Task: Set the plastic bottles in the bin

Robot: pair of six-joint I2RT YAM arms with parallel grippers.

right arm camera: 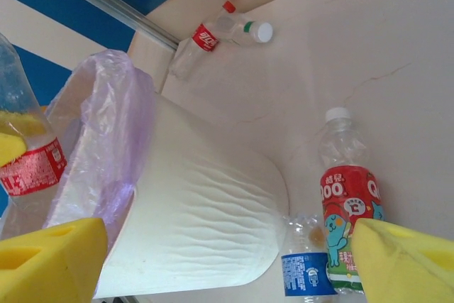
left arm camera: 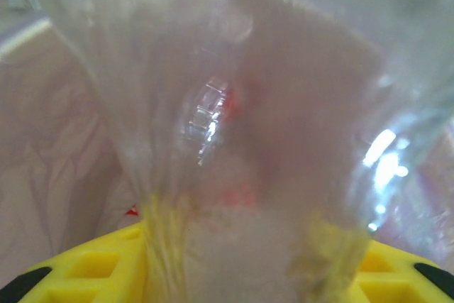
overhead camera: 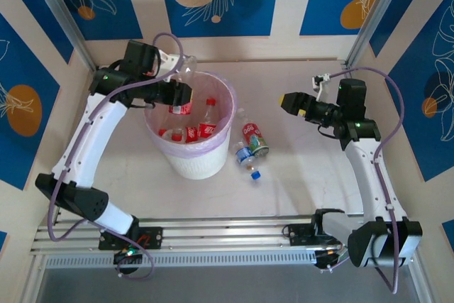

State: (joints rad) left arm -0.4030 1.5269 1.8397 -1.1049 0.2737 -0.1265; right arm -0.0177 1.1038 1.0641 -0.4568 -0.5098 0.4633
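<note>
The bottles inside are lower than the left gripper and closer to the robot's base, so the left gripper will next move back and down into the bin (overhead camera: 193, 162) to let go of its bottle.
The bin (overhead camera: 193, 162) is a white ribbed bucket with a pinkish-purple bag (right arm camera: 106, 125) over its rim, and several red-labelled plastic bottles (overhead camera: 198, 130) lie inside. My left gripper (overhead camera: 181, 96) hangs over the bin's back left, shut on a clear red-labelled bottle (overhead camera: 181, 109) that blurs across the left wrist view (left arm camera: 234, 104) between the yellow fingers (left arm camera: 78, 267). On the table right of the bin lie a red-and-green-labelled bottle (overhead camera: 255, 140) (right arm camera: 347, 211) and a blue-labelled one (overhead camera: 245, 157) (right arm camera: 306, 269). My right gripper (overhead camera: 286, 101) (right arm camera: 227, 260) is open above the table.
Two more bottles (right arm camera: 220, 30) lie by the back wall behind the bin. A blue cap (overhead camera: 256, 174) sits on the neck of the blue-labelled bottle. Metal frame posts stand at the back corners. Bare tabletop (overhead camera: 298, 161) stretches right of the bin.
</note>
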